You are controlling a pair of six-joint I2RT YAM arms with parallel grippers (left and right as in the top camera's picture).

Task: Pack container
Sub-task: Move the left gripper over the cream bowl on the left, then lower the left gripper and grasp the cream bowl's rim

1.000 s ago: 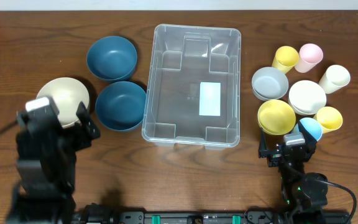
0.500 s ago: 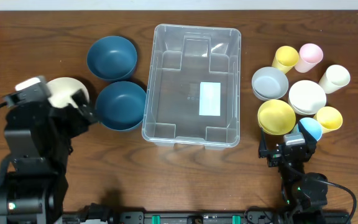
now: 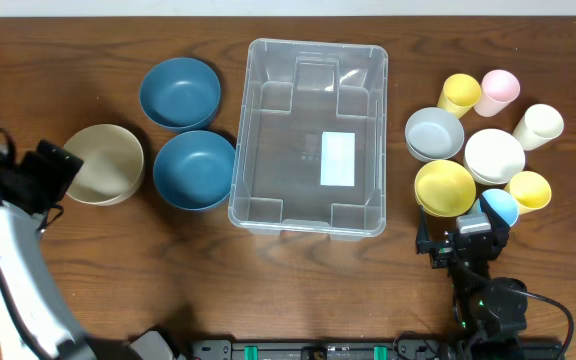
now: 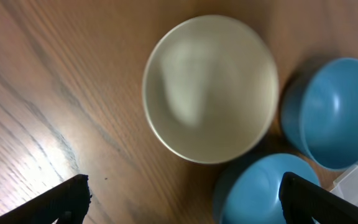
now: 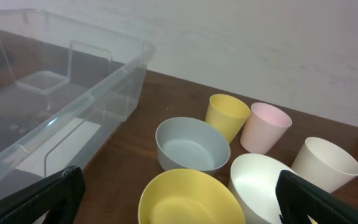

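My left gripper should go down next onto the cream bowl's rim away from the dark blue bowls, because the empty table leaves room for a finger there.
The clear plastic container (image 3: 250, 120) stands empty in the middle of the table, a white label on its floor; its far right corner shows in the right wrist view (image 5: 114, 78). My left gripper (image 3: 56, 170) is open and empty, just left of a cream bowl (image 3: 105, 163). In the left wrist view the cream bowl (image 4: 210, 87) lies ahead of the open jaws (image 4: 185, 208). My right gripper (image 3: 465, 243) is open and empty at the front right, just short of a yellow bowl (image 3: 444, 187), which also shows in the right wrist view (image 5: 191, 199) between the jaws (image 5: 179, 214).
Two dark blue bowls (image 3: 179, 92) (image 3: 195, 169) sit left of the container. On the right are a grey bowl (image 3: 434, 133), a white bowl (image 3: 494, 156), a yellow cup (image 3: 458, 93), a pink cup (image 3: 498, 90), a cream cup (image 3: 538, 126), a second yellow cup (image 3: 528, 190) and a blue cup (image 3: 500, 207).
My left arm has swung down and to the left, off the cream bowl, which now shows in full. The right arm and all the dishes have not moved.
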